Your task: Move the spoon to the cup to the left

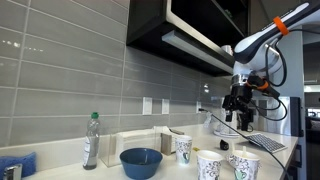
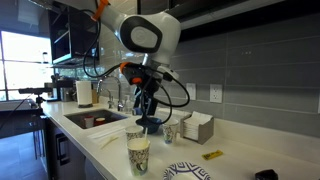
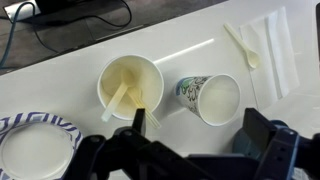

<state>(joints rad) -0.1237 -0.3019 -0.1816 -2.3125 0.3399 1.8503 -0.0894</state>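
The thinner utensil's end overhangs the white cup's rim, so my gripper shifts left in the wrist view next, turning and lowering toward that end below it.
In the wrist view a white paper cup [image 3: 130,72] stands upright with two thin pale cream utensils inside. Both of them [image 3: 117,101] lean over its rim; the left one is the spoon. A patterned cup [image 3: 214,98] stands just to its right, tilted in view and empty. Another pale spoon [image 3: 244,46] lies on a white napkin [image 3: 275,50] further off. My gripper [image 3: 200,135] is open and empty, hovering above the counter, its fingers on either side of the patterned cup's near side. The gripper shows in both exterior views [image 1: 238,100] [image 2: 147,112], well above the counter.
A patterned paper plate [image 3: 22,128] lies at the lower left of the wrist view. Black cables [image 3: 70,25] run along the top. In the exterior views are several cups [image 1: 209,165] [image 2: 138,153], a blue bowl [image 1: 141,160], a bottle [image 1: 91,140], a sink [image 2: 95,118] and a napkin holder [image 2: 198,127].
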